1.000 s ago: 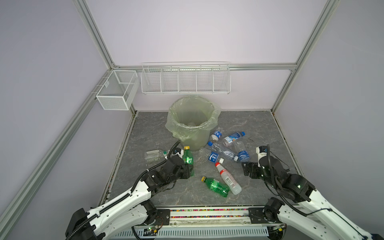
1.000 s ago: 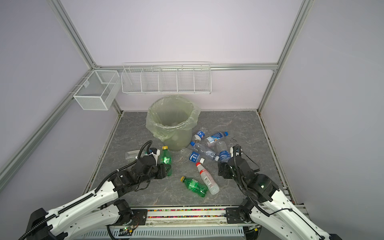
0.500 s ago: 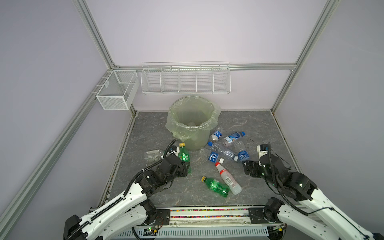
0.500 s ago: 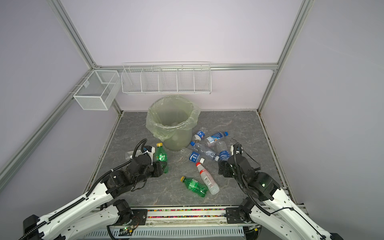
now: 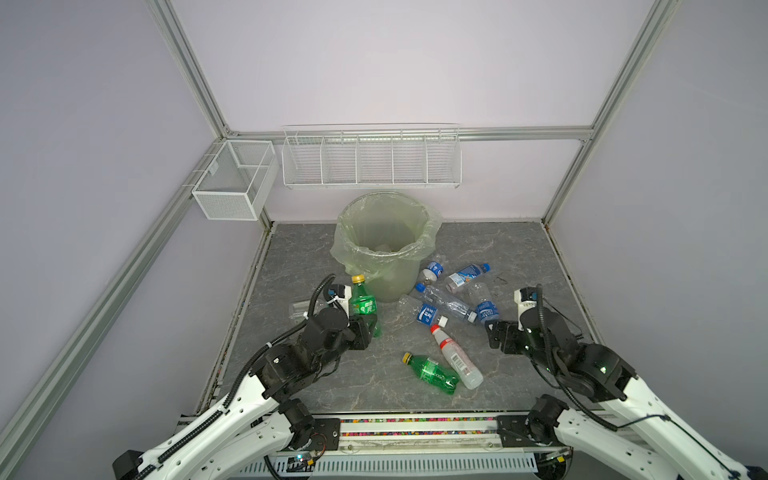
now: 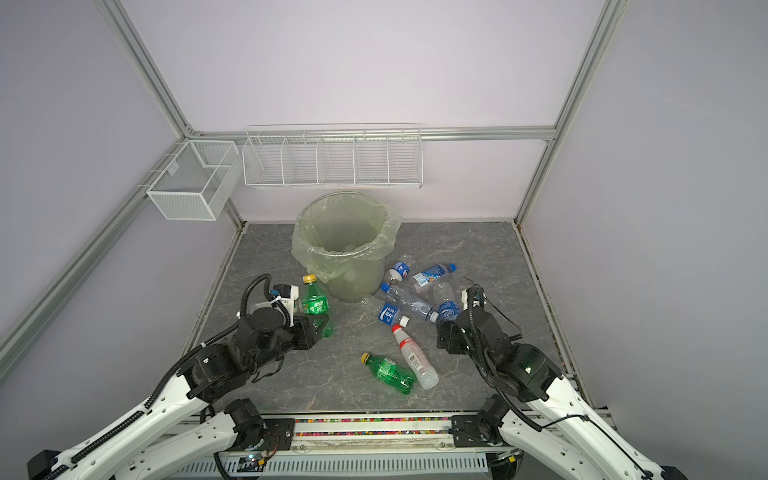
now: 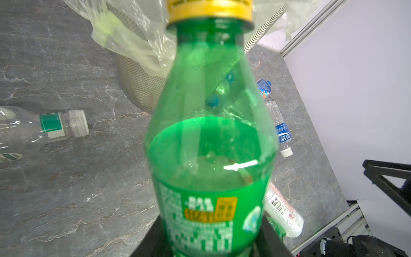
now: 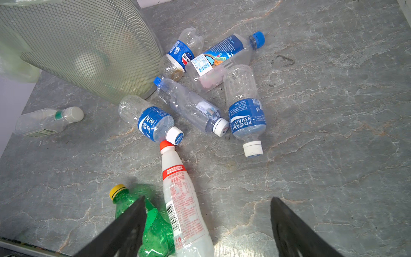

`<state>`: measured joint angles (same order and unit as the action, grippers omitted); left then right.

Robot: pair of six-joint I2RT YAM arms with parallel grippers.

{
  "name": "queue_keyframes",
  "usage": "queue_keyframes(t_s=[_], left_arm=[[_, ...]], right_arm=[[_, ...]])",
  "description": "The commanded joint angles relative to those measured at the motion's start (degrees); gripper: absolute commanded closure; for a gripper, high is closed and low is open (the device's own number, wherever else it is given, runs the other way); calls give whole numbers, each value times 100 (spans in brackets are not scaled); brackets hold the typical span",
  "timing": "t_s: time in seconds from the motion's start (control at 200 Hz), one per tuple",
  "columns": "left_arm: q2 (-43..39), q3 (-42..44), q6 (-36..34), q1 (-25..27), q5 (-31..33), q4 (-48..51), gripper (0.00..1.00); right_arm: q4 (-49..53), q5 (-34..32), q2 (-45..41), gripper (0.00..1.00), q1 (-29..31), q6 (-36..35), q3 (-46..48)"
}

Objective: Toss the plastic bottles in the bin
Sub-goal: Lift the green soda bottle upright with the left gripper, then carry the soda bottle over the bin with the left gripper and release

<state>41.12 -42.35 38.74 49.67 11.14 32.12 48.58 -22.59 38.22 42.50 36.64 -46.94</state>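
The robot's left gripper should move up with the green bottle and outward over the bin's open mouth [image 5: 387, 227] to let it go there, because the bin's rim is higher than the gripper's hold.
My left gripper [image 5: 368, 329] [image 6: 320, 328] [image 7: 211, 244] is shut on a green bottle with a yellow cap [image 5: 363, 304] [image 6: 315, 304] [image 7: 211, 133], gripping its lower body. It holds the bottle upright just left of the bin [image 5: 395, 282] [image 6: 353, 286] [image 7: 138, 82]. The bin is pale green with a bag folded over its rim. My right gripper [image 5: 494, 334] [image 6: 442, 338] [image 8: 206, 222] is open and empty, hovering near a second green bottle [image 5: 432, 372] [image 8: 153, 222] and a white red-capped bottle [image 5: 455, 359] [image 8: 184, 207]. Several blue-labelled clear bottles [image 5: 449, 299] [image 8: 155, 122] lie right of the bin.
A clear bottle with a green label [image 5: 301, 309] [image 7: 33, 129] [image 8: 44, 121] lies left of the left gripper. Two white wire baskets [image 5: 232, 183] [image 5: 370, 160] hang on the back walls above the bin. The arms' base rail [image 5: 415, 432] runs along the front edge.
The left gripper has carried the green bottle a little up and to the left, closer to the bin's side. The right arm has hardly moved and stays open.
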Motion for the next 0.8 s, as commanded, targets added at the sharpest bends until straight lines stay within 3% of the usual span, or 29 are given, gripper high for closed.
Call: queue_keyframes(t_s=[0.0, 0.33, 0.53, 0.72, 0.795], left_arm=[[-111, -237, -93, 12, 299, 286, 64], [7, -1041, -208, 10, 733, 652, 66], [181, -1479, -270, -12, 922, 550, 66], [940, -1996, -280, -102, 981, 430, 65], [1443, -2408, -312, -334, 699, 324, 65]], right_arm=[[191, -284, 46, 12, 4, -81, -205], [-375, -438, 119, 12, 6, 36, 144], [-388, -729, 439, 12, 0, -255, -26], [-329, -688, 1032, 12, -9, -391, -307], [-384, -652, 1167, 12, -12, -434, -306]])
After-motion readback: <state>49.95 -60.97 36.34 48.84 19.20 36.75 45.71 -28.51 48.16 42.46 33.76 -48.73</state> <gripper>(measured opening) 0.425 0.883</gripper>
